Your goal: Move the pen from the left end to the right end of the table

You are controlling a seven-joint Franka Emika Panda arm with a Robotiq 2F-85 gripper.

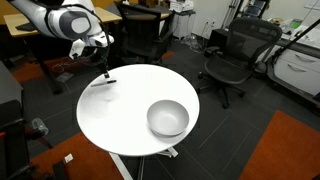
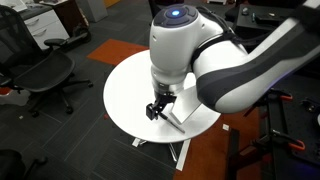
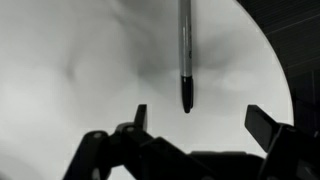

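I should lower my gripper with its fingers open until they are on both sides of the pen's dark tip (image 1: 111, 81) (image 3: 187, 93), because the pen lies flat below and that tip faces the gap between them.
The pen (image 1: 103, 83) is thin and dark and lies flat on the round white table (image 1: 120, 125) near its far left edge. It also shows in an exterior view (image 2: 173, 121) just beside the fingers. My gripper (image 1: 106, 70) hangs right over it, open and holding nothing; it also shows in an exterior view (image 2: 157, 109). In the wrist view the pen (image 3: 184, 60) lies lengthwise on the table (image 3: 60, 60), its dark tip pointing toward the gap between my spread fingers (image 3: 200, 122). The fingers are not touching it.
A large white bowl (image 1: 168, 118) stands on the table's near right part. Black office chairs (image 1: 232, 55) and a wooden desk (image 1: 25, 25) surround the table. The table's curved edge (image 3: 270, 70) runs close to the pen.
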